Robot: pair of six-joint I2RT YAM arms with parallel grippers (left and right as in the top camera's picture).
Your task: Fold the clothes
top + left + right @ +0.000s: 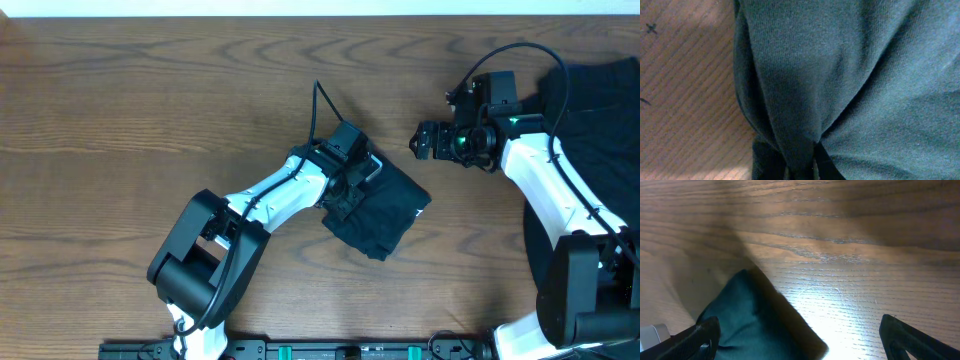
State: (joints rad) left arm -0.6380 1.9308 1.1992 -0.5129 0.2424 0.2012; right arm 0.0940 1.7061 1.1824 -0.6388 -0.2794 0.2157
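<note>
I should lift the folded T-shirt with my left gripper next, swing outward and to the left in the overhead view [141,170], and lower it there, because the table there is bare.
A dark navy T-shirt [388,212], one of the clothes, lies folded into a small bundle at the middle of the table. My left gripper [348,200] sits on its left edge. In the left wrist view the cloth [850,75] fills most of the frame, with bare table at the left, and a ridge of it runs down into my left gripper [802,172], which is shut on that fold. My right gripper [418,140] hovers up and to the right of the bundle, apart from it. In the right wrist view its fingers [695,340] stand wide open, with a corner of the shirt [750,325] below and between them.
A second heap of dark clothes [600,110] lies at the table's right edge, under and behind the right arm. Bare wooden table [150,110] stretches to the left and along the back. A black cable [318,110] loops above the left wrist.
</note>
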